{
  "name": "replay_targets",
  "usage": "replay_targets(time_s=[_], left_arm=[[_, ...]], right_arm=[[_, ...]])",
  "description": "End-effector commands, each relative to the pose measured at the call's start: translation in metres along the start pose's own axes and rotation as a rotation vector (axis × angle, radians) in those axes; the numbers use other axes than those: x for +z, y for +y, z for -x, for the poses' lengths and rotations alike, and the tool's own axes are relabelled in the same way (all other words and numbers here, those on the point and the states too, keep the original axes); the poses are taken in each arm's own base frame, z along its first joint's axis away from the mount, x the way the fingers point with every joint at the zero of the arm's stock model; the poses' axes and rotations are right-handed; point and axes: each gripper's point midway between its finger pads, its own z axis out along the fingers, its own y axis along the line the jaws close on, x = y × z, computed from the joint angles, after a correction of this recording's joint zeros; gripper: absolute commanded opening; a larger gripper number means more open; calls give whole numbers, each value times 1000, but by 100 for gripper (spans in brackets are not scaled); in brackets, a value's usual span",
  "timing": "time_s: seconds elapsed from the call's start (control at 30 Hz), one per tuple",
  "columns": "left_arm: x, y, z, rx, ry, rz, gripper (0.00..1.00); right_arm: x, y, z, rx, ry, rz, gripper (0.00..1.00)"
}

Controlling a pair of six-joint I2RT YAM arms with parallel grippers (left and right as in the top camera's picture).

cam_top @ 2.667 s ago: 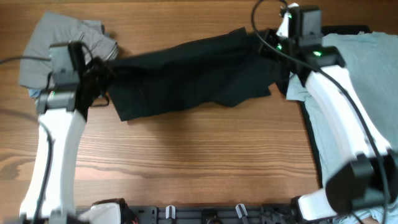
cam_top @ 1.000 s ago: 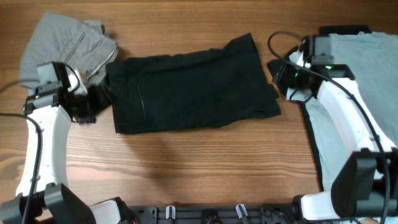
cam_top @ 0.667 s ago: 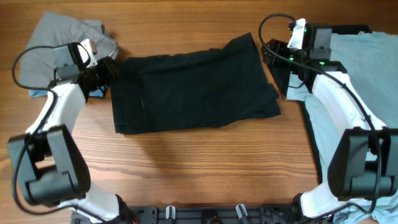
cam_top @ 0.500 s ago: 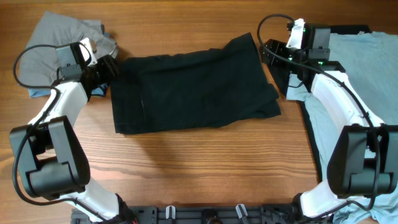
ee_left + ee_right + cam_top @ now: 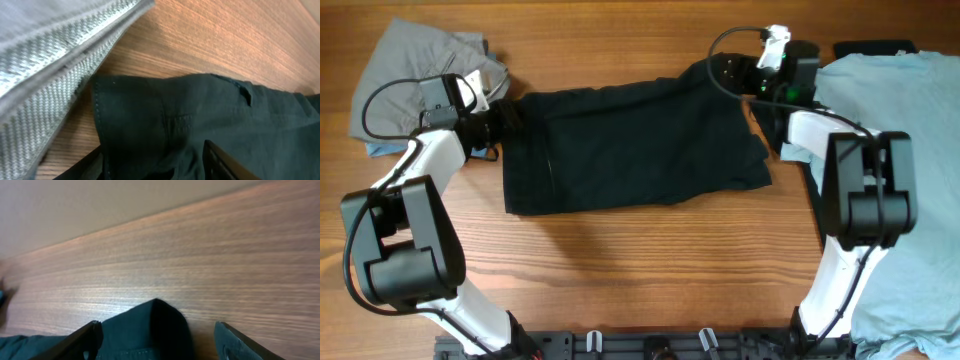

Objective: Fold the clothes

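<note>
The garment's far corner [image 5: 719,68] [image 5: 156,327] has only its tip between my fingers, so I need to move my right gripper to the left in the overhead view and down onto it.
A large black garment [image 5: 630,140] lies folded flat in a rough rectangle mid-table. My left gripper [image 5: 505,122] is at its left edge. In the left wrist view its stitched hem [image 5: 150,110] runs between the fingers of the left gripper [image 5: 155,167], which stand apart. My right gripper [image 5: 718,70] is at the garment's far right corner. In the right wrist view that black corner [image 5: 155,325] pokes up between the wide-apart fingers of the right gripper [image 5: 160,345], which touch nothing.
A grey folded piece [image 5: 400,70] lies at the far left, a bit of blue [image 5: 382,150] showing under it; its weave [image 5: 45,60] fills the left wrist view's left side. A pale blue T-shirt [image 5: 900,120] covers the right side, a dark item [image 5: 870,47] behind it.
The black garment, earlier stretched between the arms, has been lying flat and still for the last second. The left gripper moved right onto its left edge. The right gripper swung left to its far right corner.
</note>
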Motion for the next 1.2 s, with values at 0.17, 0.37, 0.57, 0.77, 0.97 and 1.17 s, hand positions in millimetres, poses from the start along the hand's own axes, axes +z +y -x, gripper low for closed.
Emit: replay_targets(time_s=[0.17,0.37,0.57,0.77,0.97,1.17], left_arm=[[4,-6,-4,7,17,-28,38],[1,-5,2,-24,-3,-33,8],[-39,-21,37,0,-130,-60,4],[-71,-41,49,34,-190,-76,4],[-143,-61,47,44,-261,-28,4],[-249,-50,-13,-14,-318,263,4]], right_arm=[[22,11,-25,-1,22,54,58],[4,35,-10,41,46,197,4],[-58,53,43,-15,43,98,4],[-94,66,64,-28,35,33,4],[-174,82,73,-45,74,-120,4],[-275,109,60,-37,104,-220,4]])
